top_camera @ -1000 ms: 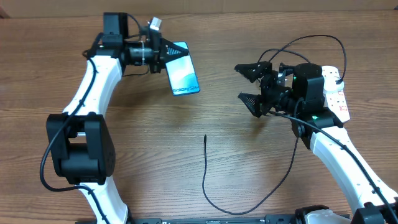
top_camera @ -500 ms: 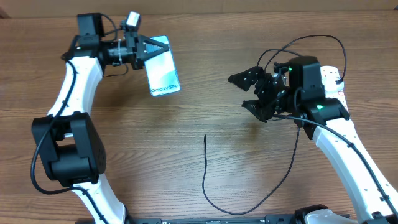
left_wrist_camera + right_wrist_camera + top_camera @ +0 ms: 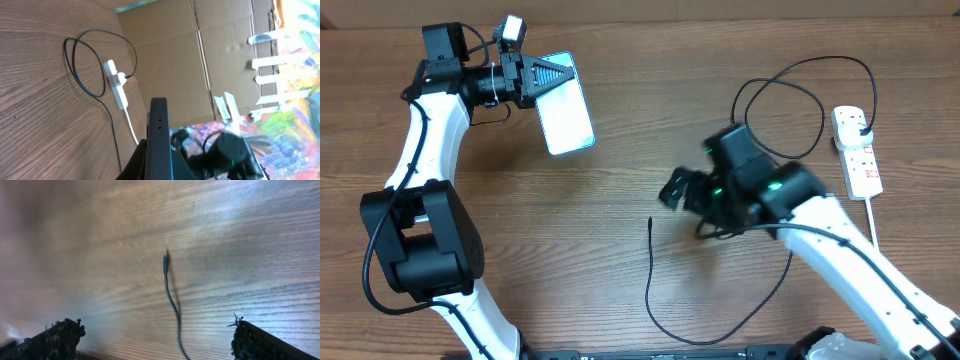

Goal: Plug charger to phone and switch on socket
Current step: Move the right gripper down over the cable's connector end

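I will move my right gripper down and to the left in the overhead view next, onto the black connector (image 3: pixel 650 226) (image 3: pixel 166 262).
My left gripper (image 3: pixel 542 82) is shut on the phone (image 3: pixel 567 118) and holds it above the table at the far left; its screen glares pale in the overhead view. In the left wrist view the phone shows edge-on as a dark slab (image 3: pixel 159 135). The charger's black cable (image 3: pixel 655 290) lies on the table, its connector tip (image 3: pixel 651 221) at the middle. My right gripper (image 3: pixel 685 205) is open and hovers just right of the tip. In the right wrist view the tip (image 3: pixel 166 256) lies between my spread fingers (image 3: pixel 157 337). The white socket (image 3: pixel 855 150) lies at the far right, the white plug in it.
The cable loops (image 3: pixel 775 90) near the socket and runs round behind my right arm. The socket also shows in the left wrist view (image 3: pixel 116 85) with its white cord. Cardboard walls (image 3: pixel 190 60) stand behind the table.
My left gripper has carried the phone leftward. My right arm has swung down and left from near the socket to the cable's tip.
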